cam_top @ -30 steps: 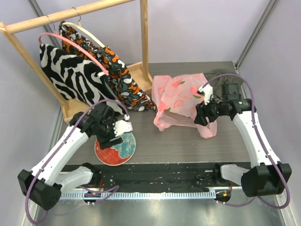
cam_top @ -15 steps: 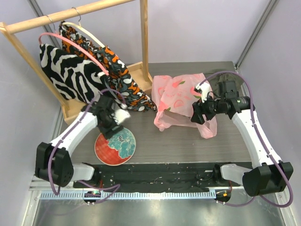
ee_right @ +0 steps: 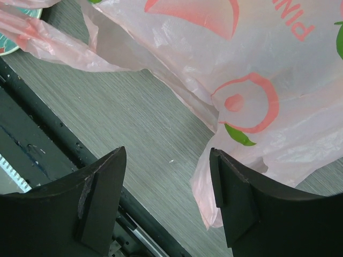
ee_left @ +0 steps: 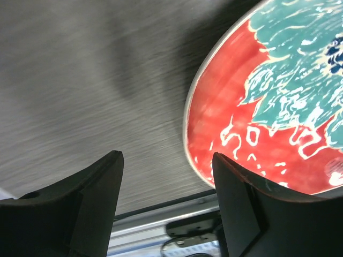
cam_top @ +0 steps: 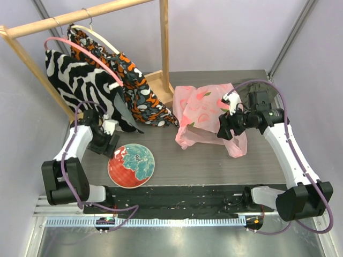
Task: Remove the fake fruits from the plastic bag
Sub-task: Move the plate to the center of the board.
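Observation:
The plate sits apart from the bag, so the robot's left gripper will next move down to the right in the top view and close on the plate's far rim (cam_top: pixel 118 150) (ee_left: pixel 188 115).
The pink translucent plastic bag (cam_top: pixel 202 113) with peach prints lies crumpled on the table at centre right; it also fills the top of the right wrist view (ee_right: pixel 225 80). No fake fruits show; any in the bag are hidden. My right gripper (cam_top: pixel 224 130) is open and empty, hovering at the bag's right lower edge, its fingertips (ee_right: pixel 107 182) apart over bare table beside a hanging bag corner. My left gripper (cam_top: pixel 109 144) is open and empty, low at the table's left, just left of the plate.
A round red-and-teal patterned plate (cam_top: pixel 131 165) lies at the front left, and its rim shows in the left wrist view (ee_left: pixel 257 107). A wooden clothes rack (cam_top: pixel 86 16) with zebra and orange patterned cloths stands at the back left. A black rail (cam_top: pixel 177 198) runs along the near edge.
My left arm has swung back and left, from above the plate to the table's left side. My right gripper has shifted slightly left along the bag.

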Controlling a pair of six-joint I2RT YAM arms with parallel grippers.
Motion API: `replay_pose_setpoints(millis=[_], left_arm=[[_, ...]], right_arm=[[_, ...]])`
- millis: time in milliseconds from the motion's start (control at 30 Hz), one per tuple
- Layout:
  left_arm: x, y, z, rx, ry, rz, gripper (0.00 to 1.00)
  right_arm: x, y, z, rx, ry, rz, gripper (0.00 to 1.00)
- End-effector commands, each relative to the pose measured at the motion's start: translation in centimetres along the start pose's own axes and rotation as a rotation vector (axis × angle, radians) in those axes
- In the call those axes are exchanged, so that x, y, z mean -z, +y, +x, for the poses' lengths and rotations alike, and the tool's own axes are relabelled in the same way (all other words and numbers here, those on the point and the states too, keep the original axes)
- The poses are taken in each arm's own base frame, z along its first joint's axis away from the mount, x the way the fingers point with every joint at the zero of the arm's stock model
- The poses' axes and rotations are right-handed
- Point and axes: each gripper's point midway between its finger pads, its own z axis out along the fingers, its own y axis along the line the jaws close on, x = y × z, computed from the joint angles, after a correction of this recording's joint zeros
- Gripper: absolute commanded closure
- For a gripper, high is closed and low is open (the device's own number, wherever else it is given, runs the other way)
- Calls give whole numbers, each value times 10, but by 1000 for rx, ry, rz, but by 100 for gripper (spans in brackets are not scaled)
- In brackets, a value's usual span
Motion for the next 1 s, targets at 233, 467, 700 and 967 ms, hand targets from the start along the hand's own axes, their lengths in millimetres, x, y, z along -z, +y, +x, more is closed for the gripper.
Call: replay_pose_setpoints(millis=[233, 467, 700, 967], left_arm=[[-33, -30, 6, -22, 51, 75, 34], [-52, -59, 6, -182, 101, 91, 44], [-48, -98, -17, -306, 130, 139, 65], [-51, -152, -73, -237, 103, 281, 100]], right_arm=[[5, -7, -19, 34, -54, 34, 29], [7, -6, -16, 39, -54, 48, 28], [6, -6, -7, 46, -50, 58, 29], [6, -10, 3, 57, -32, 87, 28]])
